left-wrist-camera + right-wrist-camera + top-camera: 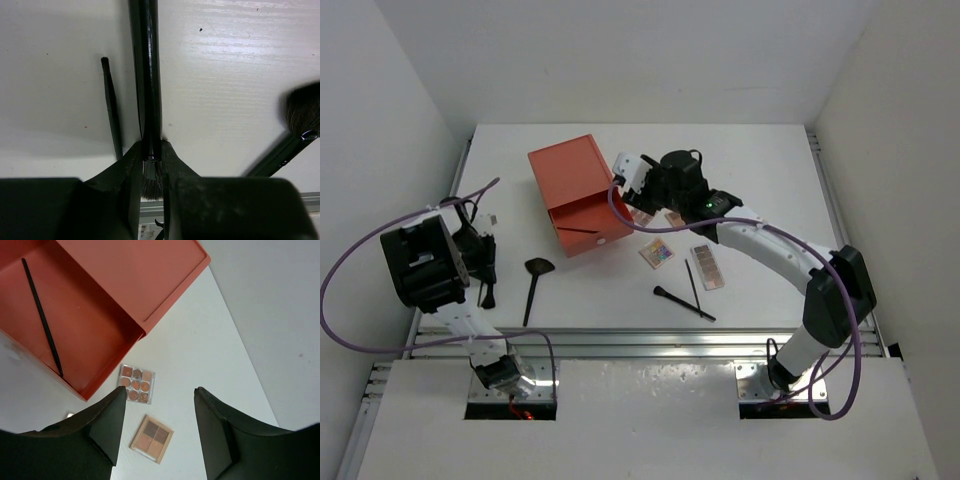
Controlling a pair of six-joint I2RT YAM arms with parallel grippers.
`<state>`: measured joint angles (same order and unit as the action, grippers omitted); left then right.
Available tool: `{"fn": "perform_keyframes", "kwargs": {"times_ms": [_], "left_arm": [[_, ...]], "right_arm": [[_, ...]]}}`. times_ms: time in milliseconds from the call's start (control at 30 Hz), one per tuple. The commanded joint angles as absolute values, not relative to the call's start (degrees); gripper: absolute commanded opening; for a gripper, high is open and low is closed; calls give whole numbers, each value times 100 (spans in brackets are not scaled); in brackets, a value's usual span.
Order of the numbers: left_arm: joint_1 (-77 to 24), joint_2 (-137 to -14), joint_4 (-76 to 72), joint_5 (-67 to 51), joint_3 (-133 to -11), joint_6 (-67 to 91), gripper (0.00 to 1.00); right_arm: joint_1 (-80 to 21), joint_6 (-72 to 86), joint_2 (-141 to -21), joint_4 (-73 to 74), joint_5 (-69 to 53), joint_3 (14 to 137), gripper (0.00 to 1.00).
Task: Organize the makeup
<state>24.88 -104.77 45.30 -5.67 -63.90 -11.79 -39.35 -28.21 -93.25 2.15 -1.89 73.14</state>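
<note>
I will raise my left gripper over to the open drawer, which lies to its right in the top view, and release the brush where a pencil already rests.
My left gripper (152,146) is shut on a black brush (149,75), with its bristles between the jaws, low over the table at the far left (486,262). A thin black pencil (112,120) lies beside it. My right gripper (160,400) is open and empty, hovering above a nine-pan palette (136,384) and a brown four-pan palette (152,438) beside the drawer (632,190). A colourful square palette (657,252) and a long palette (706,266) lie mid-table. A fan brush (533,280), a black brush (682,303) and a pencil (692,283) lie near the front.
The orange drawer box (568,175) stands at the back middle with its drawer (75,335) pulled open, a thin black pencil (42,320) inside. The fan brush's head (302,115) lies right of my left gripper. White walls enclose the table.
</note>
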Motion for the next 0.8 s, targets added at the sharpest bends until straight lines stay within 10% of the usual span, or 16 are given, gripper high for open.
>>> {"fn": "perform_keyframes", "kwargs": {"times_ms": [0, 400, 767], "left_arm": [[2531, -10680, 3927, -861, -6441, -1397, 0], [1838, -9178, 5317, -1827, -9260, -2548, 0], [-1141, -9254, 5370, -1107, -10020, -2724, 0]], "right_arm": [[-3894, -2699, -9035, -18, -167, 7330, 57], [-3542, -2207, -8869, -79, -247, 7304, 55], [-2444, 158, -8385, 879, 333, 6812, 52]]}}
